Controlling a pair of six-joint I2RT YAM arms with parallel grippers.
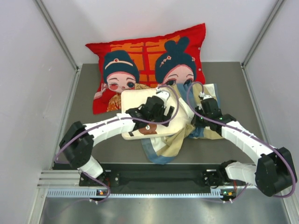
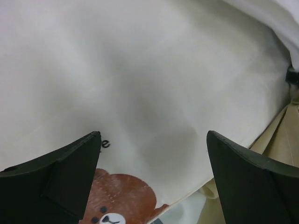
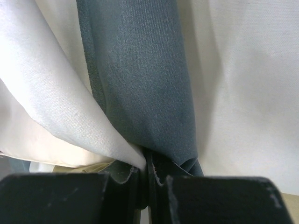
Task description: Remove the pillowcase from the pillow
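Note:
The pillow's edge by the tan pillowcase lies below and back from my left gripper, so next my left gripper should lower back there, where fabric lies uncovered.
The cream-white pillow (image 1: pixel 138 100) lies mid-table, its brown bear print (image 1: pixel 148 129) facing up. The pillowcase (image 1: pixel 164 145), in blue, tan and cream blocks, is bunched off the pillow's right and near side. My left gripper (image 1: pixel 154 114) is open over the pillow's face. In the left wrist view its fingers (image 2: pixel 74 168) stand wide apart above the pillow's face (image 2: pixel 140 70), with the bear (image 2: pixel 119 198) low between them. My right gripper (image 1: pixel 200 119) is shut on a cream-white fold of the pillowcase (image 3: pixel 140 70), pinched between its fingertips (image 3: pixel 148 161).
A large red cushion (image 1: pixel 145 51) with two cartoon figures lies behind the pillow, against the back wall. White walls close in the grey table (image 1: pixel 88 116) on the left, right and back. A black rail (image 1: pixel 159 177) runs along the near edge between the arm bases.

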